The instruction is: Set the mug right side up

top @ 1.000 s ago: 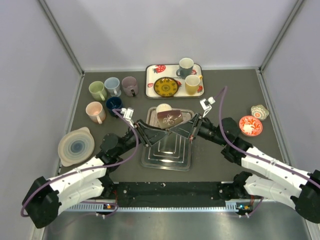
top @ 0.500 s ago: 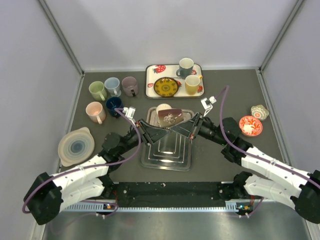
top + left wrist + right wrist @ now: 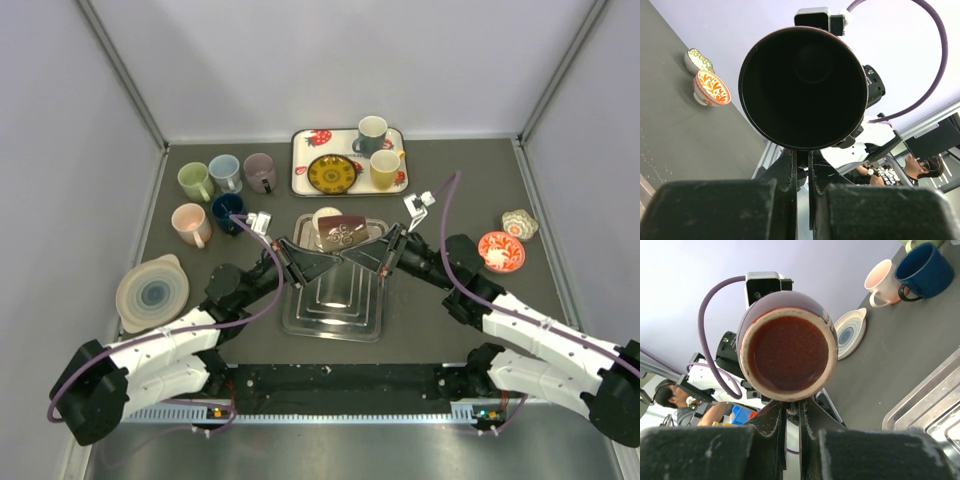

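The brown mug's opening faces sideways, so my left gripper must tip downward, lower and release it on the tabletop (image 3: 270, 206) beside the blue mug.
The brown mug (image 3: 343, 232) with a pale swirl pattern hangs on its side above the metal tray (image 3: 300, 322). In the left wrist view its dark open mouth (image 3: 803, 87) faces me. The right wrist view shows its glazed base (image 3: 788, 352). My left gripper (image 3: 321, 256) comes in from the left, its fingers (image 3: 788, 167) pinched together at the mug's lower edge. My right gripper (image 3: 367, 254) comes in from the right and is shut under the mug's base (image 3: 793, 408). What each pair of fingers pinches is hidden beneath the mug.
A cream cup (image 3: 324, 215) stands in the metal tray behind the mug. Several mugs (image 3: 224, 172) cluster at the back left beside a round lid (image 3: 152, 292). The strawberry tray (image 3: 300, 160) holds a plate and two mugs. Two small bowls (image 3: 500, 250) sit right.
My left gripper has shut at the mug's lower edge. The mug has tipped from slanted to nearly level and shifted slightly back. The right arm has barely moved.
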### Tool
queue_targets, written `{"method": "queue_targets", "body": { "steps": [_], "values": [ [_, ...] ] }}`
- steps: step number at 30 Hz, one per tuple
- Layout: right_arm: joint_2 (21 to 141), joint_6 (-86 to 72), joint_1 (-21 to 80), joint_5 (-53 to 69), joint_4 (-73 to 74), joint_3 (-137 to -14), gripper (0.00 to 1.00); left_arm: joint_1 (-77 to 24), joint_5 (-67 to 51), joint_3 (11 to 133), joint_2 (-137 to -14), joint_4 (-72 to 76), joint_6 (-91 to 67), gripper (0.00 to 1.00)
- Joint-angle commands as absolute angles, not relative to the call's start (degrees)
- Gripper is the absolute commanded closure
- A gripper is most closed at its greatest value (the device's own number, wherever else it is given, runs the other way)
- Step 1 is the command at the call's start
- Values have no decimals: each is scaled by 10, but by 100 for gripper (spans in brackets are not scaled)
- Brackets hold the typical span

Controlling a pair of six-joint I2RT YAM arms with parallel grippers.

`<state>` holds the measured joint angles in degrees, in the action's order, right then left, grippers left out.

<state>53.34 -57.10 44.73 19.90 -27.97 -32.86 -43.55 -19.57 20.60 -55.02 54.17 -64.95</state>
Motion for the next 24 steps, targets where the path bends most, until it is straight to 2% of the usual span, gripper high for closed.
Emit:
{"method": "queue_targets", "body": {
  "steps": [1, 6, 7, 10, 13, 20, 24],
  "values": [
    [524, -563, 450, 221, -293, -332, 100, -437, -181, 232, -549, 577, -638, 100],
    [505, -530, 450, 205, -234, -341, 98, -437, -173, 253, -519, 468, -600, 100],
    [502, -525, 451, 204, -225, -346, 89, -437, -171, 256, -515, 448, -584, 100],
    [496, -509, 450, 204, -199, -357, 73, -436, -163, 253, -501, 419, -568, 100],
    [492, -500, 450, 203, -185, -363, 67, -436, -156, 247, -495, 409, -562, 100],
    [486, -484, 450, 203, -154, -376, 62, -437, -137, 241, -473, 383, -548, 100],
    [470, -452, 451, 194, -86, -397, 60, -437, -97, 268, -424, 245, -469, 100]
  ]
}}
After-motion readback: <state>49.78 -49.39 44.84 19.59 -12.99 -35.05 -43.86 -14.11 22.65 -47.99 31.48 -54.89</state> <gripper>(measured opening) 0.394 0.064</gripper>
